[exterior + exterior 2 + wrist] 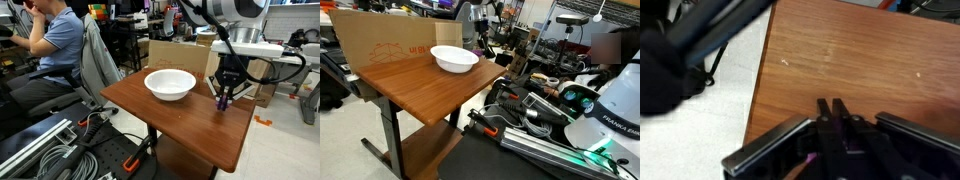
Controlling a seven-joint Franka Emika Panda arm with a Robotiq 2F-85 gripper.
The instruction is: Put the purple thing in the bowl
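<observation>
Next, my gripper rises, carries it over the rim of the white bowl and goes down into the bowl's open middle to release. Its fingers hang low outside the bowl.
The white bowl (170, 84) sits on the wooden table (170, 125) and shows in both exterior views (454, 58). My gripper (224, 99) is to the side of the bowl, just above the tabletop, near the table's edge. In the wrist view its fingers (833, 112) are pressed together, with bits of the purple thing (816, 156) showing behind them. A purple spot (221, 101) also shows at the fingertips in an exterior view. In an exterior view the gripper (483, 46) is small, behind the bowl.
A cardboard sheet (380, 40) stands along one table side. A seated person (55, 45) is beyond the table. Cables and gear (60, 150) lie on the black platform beside the table. The table edge and floor (700, 130) show in the wrist view.
</observation>
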